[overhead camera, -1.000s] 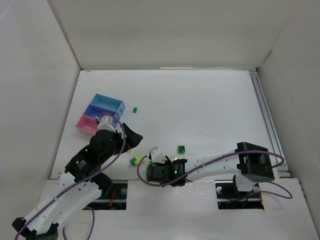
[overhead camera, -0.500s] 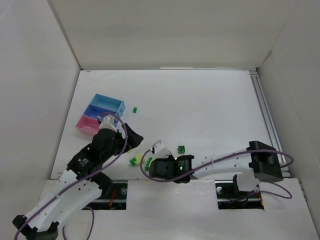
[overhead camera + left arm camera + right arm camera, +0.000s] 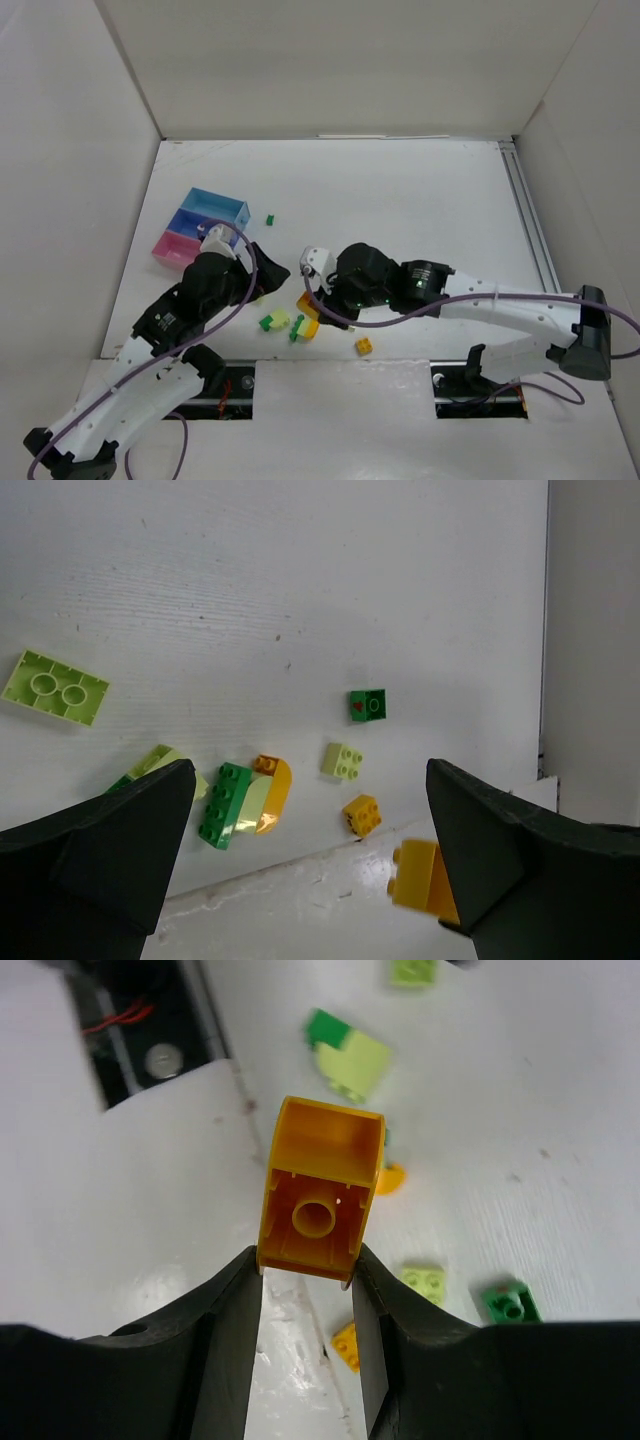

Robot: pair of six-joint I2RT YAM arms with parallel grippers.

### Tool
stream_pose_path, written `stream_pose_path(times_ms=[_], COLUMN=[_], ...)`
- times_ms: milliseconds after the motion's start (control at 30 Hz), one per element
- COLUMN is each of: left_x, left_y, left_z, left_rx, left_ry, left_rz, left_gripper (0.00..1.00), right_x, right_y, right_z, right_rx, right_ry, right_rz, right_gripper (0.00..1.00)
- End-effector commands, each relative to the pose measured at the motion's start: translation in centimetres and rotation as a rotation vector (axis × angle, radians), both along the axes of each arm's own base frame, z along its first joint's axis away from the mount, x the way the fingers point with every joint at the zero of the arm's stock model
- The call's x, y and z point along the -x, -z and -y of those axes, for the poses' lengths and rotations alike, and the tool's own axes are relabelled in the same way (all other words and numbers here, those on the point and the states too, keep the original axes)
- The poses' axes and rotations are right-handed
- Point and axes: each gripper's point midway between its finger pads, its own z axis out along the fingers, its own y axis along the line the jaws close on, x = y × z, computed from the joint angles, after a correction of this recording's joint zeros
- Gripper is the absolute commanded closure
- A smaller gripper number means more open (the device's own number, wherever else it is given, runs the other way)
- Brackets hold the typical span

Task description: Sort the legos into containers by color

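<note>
My right gripper swings outward and to the left in the top view next, over the light blue tray [image 3: 218, 205], and releases the yellow-orange brick, as that tray looks empty.
My right gripper [image 3: 314, 302] [image 3: 305, 1260] is shut on a yellow-orange brick [image 3: 320, 1190] [image 3: 306, 305], holding it hollow side up above the table, by the loose bricks. My left gripper [image 3: 268, 272] [image 3: 310, 770] is open and empty above the loose bricks. On the table lie a dark green brick [image 3: 367, 705], a small pale green brick [image 3: 342, 761], a yellow brick [image 3: 361, 815] [image 3: 364, 346], a green, pale and orange cluster [image 3: 245, 798] [image 3: 300, 328] and a long pale green brick [image 3: 55, 687]. The light blue [image 3: 218, 208], darker blue [image 3: 195, 225] and pink [image 3: 173, 249] trays sit at the left.
One more dark green brick [image 3: 270, 219] lies alone right of the trays. White walls enclose the table on three sides. The white near ledge [image 3: 340, 385] with two cut-outs runs under the arms. A rail [image 3: 530, 230] runs along the right edge.
My right arm has risen from low over the table, lifting the yellow-orange brick. Bricks it covered now show. My left gripper has shifted slightly right.
</note>
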Motion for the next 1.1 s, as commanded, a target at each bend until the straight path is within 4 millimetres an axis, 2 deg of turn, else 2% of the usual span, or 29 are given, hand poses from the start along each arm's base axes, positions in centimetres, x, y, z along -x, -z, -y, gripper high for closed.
stream_pose_path(times_ms=[0,100,133,200,233,267,300,400,433,467,533,567,600,633,667,700,767,800,833,867,900,933,1000,1033,1067], left_x=[-0.2,-0.1,-0.1,-0.7,-0.5,-0.8,-0.9,-0.9,-0.9,-0.8,-0.9,-0.6,-0.8,-1.0,-1.0,-1.3,-1.6,-1.7,-2.0,-2.0,-2.2,-2.3,-2.3,-2.4,-2.4], left_y=[-3.4,-3.7,-3.9,-4.7,-4.5,-4.7,-4.9,-5.7,-5.9,-5.6,-5.7,-5.6,-5.4,-5.3,-5.3,-5.0,-4.6,-4.8,-4.8,-4.5,-4.8,-5.0,-5.0,-5.1,-5.1], left_z=[0.5,0.1,-0.3,-1.7,-2.4,-3.1,-3.5,-5.5,-5.9,-6.2,-7.1,-7.6,-7.4,-7.5,-7.5,-7.2,-6.8,-6.5,-6.2,-6.1,-6.0,-5.9,-5.9,-5.8,-5.9], left_rx=[0.039,0.03,0.029,0.032,0.016,0.0,-0.006,0.01,0.016,0.024,0.028,0.024,0.025,0.014,0.014,0.012,-0.012,-0.005,-0.007,-0.023,-0.02,-0.013,-0.02,-0.027,-0.041], left_ry=[0.04,0.034,0.007,-0.103,-0.132,-0.175,-0.204,-0.338,-0.364,-0.396,-0.459,-0.48,-0.487,-0.496,-0.496,-0.496,-0.477,-0.459,-0.459,-0.444,-0.438,-0.438,-0.433,-0.423,-0.414], left_rz=[0.1,0.111,0.105,0.101,0.08,0.077,0.071,0.048,0.047,0.026,0.023,0.013,0.001,0.0,0.0,-0.002,-0.014,-0.007,-0.009,-0.015,-0.003,0.004,0.006,0.019,0.024], left_gripper=[0.0,0.0,0.0,0.0,0.0,0.0,0.0,0.0,0.0,0.0,0.0,0.0,0.0,0.0,0.0,0.0,0.0,0.0,0.0,0.0,0.0,0.0,0.0,0.0,0.0], right_x=[3.8,2.6,1.3,-1.0,-1.8,-2.3,-2.7,-7.4,-8.9,-10.0,-12.4,-13.6,-14.5,-15.6,-16.9,-17.9,-19.5,-20.4,-21.3,-21.8,-22.6,-23.6,-24.8,-25.3,-26.1], right_y=[-3.8,-4.5,-5.0,-5.2,-5.1,-5.7,-5.4,-5.9,-6.9,-6.1,-6.2,-7.7,-6.4,-6.4,-8.4,-6.2,-6.1,-9.4,-6.6,-6.9,-9.2,-7.0,-6.8,-8.1,-7.1], right_z=[-2.9,-3.3,-3.9,-3.9,-4.1,-4.2,-4.3,-4.5,-4.8,-5.7,-6.2,-6.8,-8.0,-8.4,-9.5,-10.7,-12.4,-13.9,-15.2,-16.2,-17.2,-18.4,-19.7,-20.4,-21.5], right_rx=[-0.115,-0.113,-0.126,-0.129,-0.139,-0.164,-0.172,-0.166,-0.175,-0.155,-0.145,-0.178,-0.162,-0.159,-0.192,-0.151,-0.141,-0.206,-0.166,-0.184,-0.235,-0.219,-0.237,-0.274,-0.295], right_ry=[-0.408,-0.372,-0.334,-0.276,-0.267,-0.273,-0.283,-0.137,-0.09,-0.061,-0.012,-0.006,-0.007,0.022,0.041,0.047,0.06,0.055,0.052,0.044,0.047,0.054,0.061,0.064,0.065], right_rz=[0.053,0.102,0.136,0.151,0.147,0.151,0.128,0.176,0.198,0.195,0.211,0.222,0.211,0.214,0.251,0.23,0.235,0.272,0.244,0.249,0.285,0.279,0.309,0.335,0.349], right_gripper=[0.82,0.85,0.85,0.85,0.85,0.85,0.85,0.85,0.85,0.85,0.85,0.85,0.85,0.85,0.85,0.85,0.85,0.85,0.85,0.83,0.81,0.8,0.77,0.77,0.77])
